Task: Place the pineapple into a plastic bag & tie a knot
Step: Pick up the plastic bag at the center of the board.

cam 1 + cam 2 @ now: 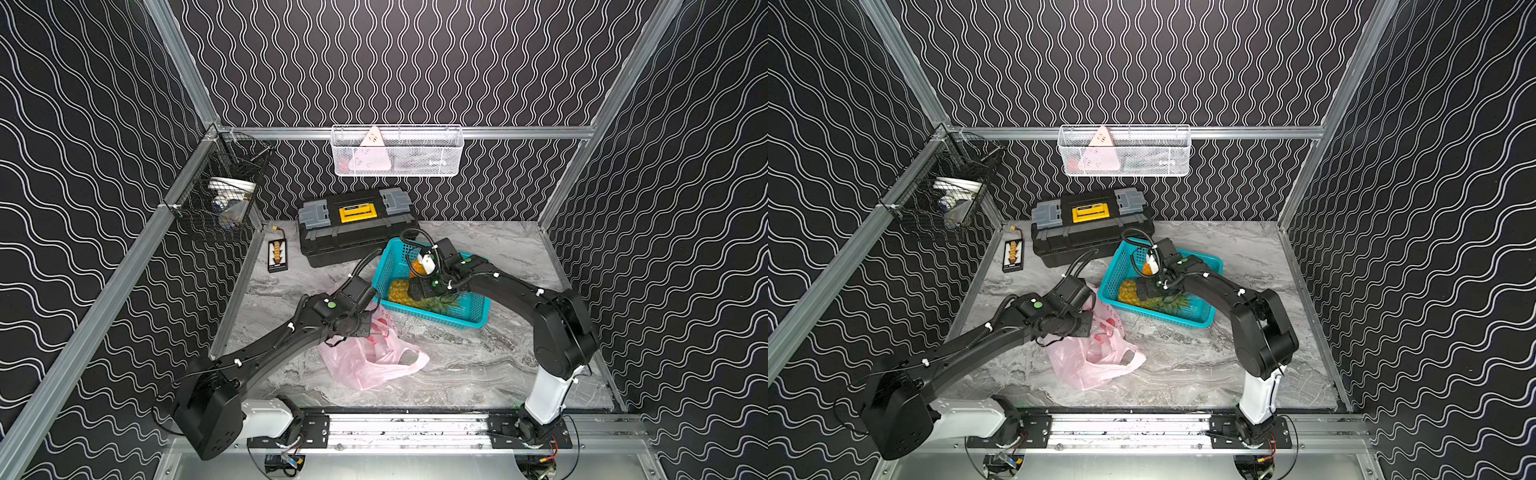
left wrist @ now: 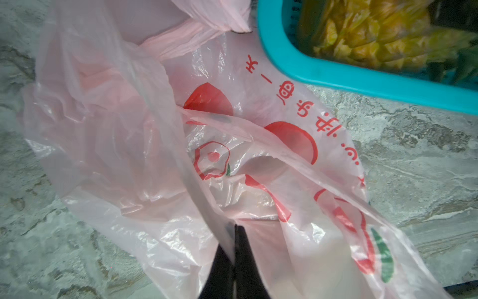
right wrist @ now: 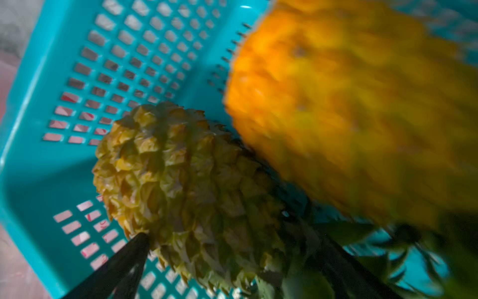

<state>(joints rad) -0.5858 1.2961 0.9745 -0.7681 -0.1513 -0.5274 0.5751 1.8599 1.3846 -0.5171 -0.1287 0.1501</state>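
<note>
Next, my right gripper lowers and closes around the yellow-green pineapple's leafy end [image 1: 421,302] [image 3: 241,251], as that leafy end lies just below it, between its open fingers.
The pale-pink plastic bag [image 1: 365,361] [image 1: 1088,361] lies crumpled on the marble table, its handle loop [image 1: 411,357] loose; no knot is in view. My left gripper [image 2: 234,230] is shut on a fold of the bag [image 2: 129,129]. A yellow-green pineapple [image 1: 398,291] [image 1: 1128,291] [image 3: 186,176] lies on its side in the teal basket [image 1: 469,320] [image 2: 336,77]. My right gripper [image 3: 232,238] is open, with one finger on each side of the pineapple near its leafy end. One fingertip [image 3: 141,240] touches its skin.
A second, orange pineapple [image 3: 349,103] [image 1: 415,269] lies beside the first in the basket. A black toolbox [image 1: 357,224] stands behind it, a small black device [image 1: 277,255] to its left. A white mesh basket [image 1: 397,151] and a black wire basket [image 1: 220,195] hang on the rails.
</note>
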